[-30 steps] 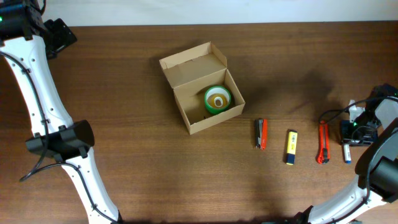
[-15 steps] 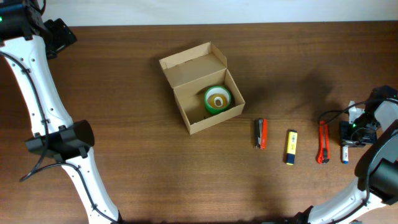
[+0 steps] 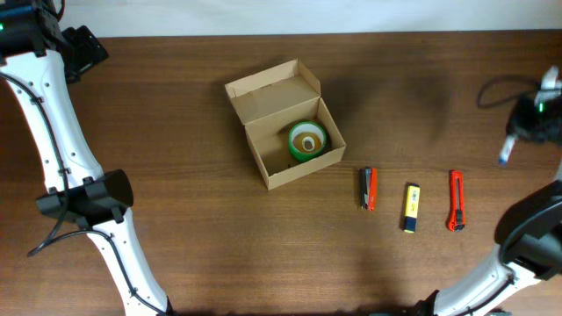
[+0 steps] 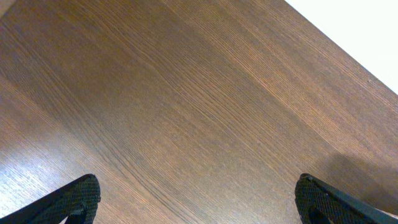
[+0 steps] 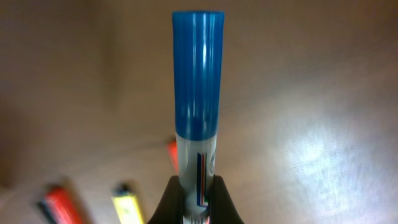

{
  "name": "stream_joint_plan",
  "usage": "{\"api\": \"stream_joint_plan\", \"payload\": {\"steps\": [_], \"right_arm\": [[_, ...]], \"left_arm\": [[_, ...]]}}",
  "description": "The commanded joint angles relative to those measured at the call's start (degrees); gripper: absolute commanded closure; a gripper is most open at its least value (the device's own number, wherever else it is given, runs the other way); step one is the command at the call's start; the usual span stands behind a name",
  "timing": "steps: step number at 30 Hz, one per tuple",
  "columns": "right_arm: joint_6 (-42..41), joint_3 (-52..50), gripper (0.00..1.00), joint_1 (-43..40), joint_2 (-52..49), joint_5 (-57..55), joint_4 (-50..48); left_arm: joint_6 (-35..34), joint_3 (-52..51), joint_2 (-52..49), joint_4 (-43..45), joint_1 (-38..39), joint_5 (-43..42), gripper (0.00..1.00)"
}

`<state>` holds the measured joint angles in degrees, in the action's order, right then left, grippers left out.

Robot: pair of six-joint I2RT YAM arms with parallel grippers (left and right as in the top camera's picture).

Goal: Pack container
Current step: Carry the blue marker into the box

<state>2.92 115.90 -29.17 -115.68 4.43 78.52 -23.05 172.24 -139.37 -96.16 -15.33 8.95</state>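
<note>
My right gripper should move the marker to its left in the overhead view, lower it onto the bare bottom of the container below, next to the tape roll, and let go.
The tan cardboard container (image 3: 263, 145) stands open at the table's middle, its flap lid tilted back to the upper left. A green tape roll (image 3: 308, 140) lies inside it. My right gripper (image 3: 518, 139) is at the far right edge, raised above the table, shut on a white marker with a blue cap (image 5: 198, 99); the marker also shows in the overhead view (image 3: 507, 151). My left gripper (image 4: 196, 205) is open and empty over bare wood at the table's far left back corner.
On the table right of the container lie a red-and-black stapler (image 3: 369, 189), a yellow marker (image 3: 411, 207) and an orange-red cutter (image 3: 456, 200) in a row. The white wall edge runs along the back (image 3: 307, 16).
My right gripper has lifted the blue-capped marker off the table by the orange-red cutter and carried it up and toward the back right. The left arm has not moved.
</note>
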Motion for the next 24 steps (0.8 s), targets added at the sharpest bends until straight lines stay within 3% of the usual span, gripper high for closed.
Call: {"api": "stream_joint_plan", "payload": {"steps": [1,6,15,24], "right_arm": [[-3.41,9.81,0.96,7.72,0.57,1.62,2.82],[-0.79,18.4,0.96,23.3,0.57,1.16,3.1],[10.47,18.4,0.96,48.35,-5.07,-2.78,0.5],[19.76,18.4,0.96,56.22,-16.9,-2.95,-2.12]], "left_arm": [[0.9,0.31,-0.46,0.5,0.07,-0.15,0.0],[0.9,0.31,-0.46,0.83,0.07,-0.17,0.0],[0.9,0.31,-0.46,0.94,0.07,-0.17,0.0],[0.9,0.31,-0.46,0.52,0.07,-0.17,0.0]]}}
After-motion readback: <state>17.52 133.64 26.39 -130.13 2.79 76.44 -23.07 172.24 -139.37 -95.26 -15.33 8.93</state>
